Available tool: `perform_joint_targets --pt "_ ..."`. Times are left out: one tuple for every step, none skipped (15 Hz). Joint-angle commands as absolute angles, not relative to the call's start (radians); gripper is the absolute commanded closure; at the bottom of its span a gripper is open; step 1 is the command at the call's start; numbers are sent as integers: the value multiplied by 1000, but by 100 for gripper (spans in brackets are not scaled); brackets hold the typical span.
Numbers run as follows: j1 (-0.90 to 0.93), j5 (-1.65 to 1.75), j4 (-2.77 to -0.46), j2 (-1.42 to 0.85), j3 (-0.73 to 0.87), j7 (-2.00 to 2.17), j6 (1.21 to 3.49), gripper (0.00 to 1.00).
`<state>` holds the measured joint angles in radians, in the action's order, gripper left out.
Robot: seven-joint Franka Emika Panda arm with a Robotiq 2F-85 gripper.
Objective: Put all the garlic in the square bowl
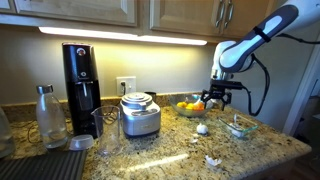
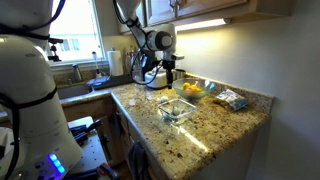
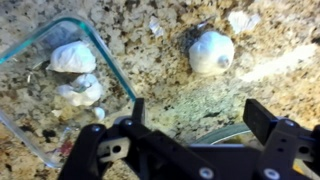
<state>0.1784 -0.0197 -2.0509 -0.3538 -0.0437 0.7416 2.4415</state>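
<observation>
The robot's gripper will next move down and across to the whole garlic bulb until its open fingers are on both sides of it, because this bulb is outside the square bowl.
A square glass bowl lies at the left of the wrist view with two garlic pieces inside, one above the other. A whole garlic bulb sits on the granite counter to the right of the bowl. My gripper is open and empty, hovering above the counter just short of that bulb. In an exterior view the gripper hangs over the counter, with the bulb and the bowl below it. Another garlic piece lies near the counter's front edge.
A bowl of yellow and orange fruit stands just behind the gripper. A steel appliance, a black soda maker and a bottle stand further along. Garlic peel scraps lie on the counter. The counter edge is well away in front.
</observation>
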Motion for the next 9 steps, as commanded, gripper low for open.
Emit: perform_joint_targets --pt "158 -116 -2009 -404 -97 560 2434 0" --pt "163 -129 -1994 -422 -102 522 2425 0" --pt "168 -139 -1982 -440 -105 492 2416 0" --pt "176 -136 -1968 -460 -103 469 2415 0" --pt "186 -125 -1955 -481 -98 454 2417 0" --pt "196 -108 -1940 -505 -88 451 2419 0" --pt "199 -105 -1926 -527 -87 437 2416 0" --pt "203 -101 -1911 -546 -83 429 2412 0" --pt "209 -96 -1900 -563 -78 429 2411 0"
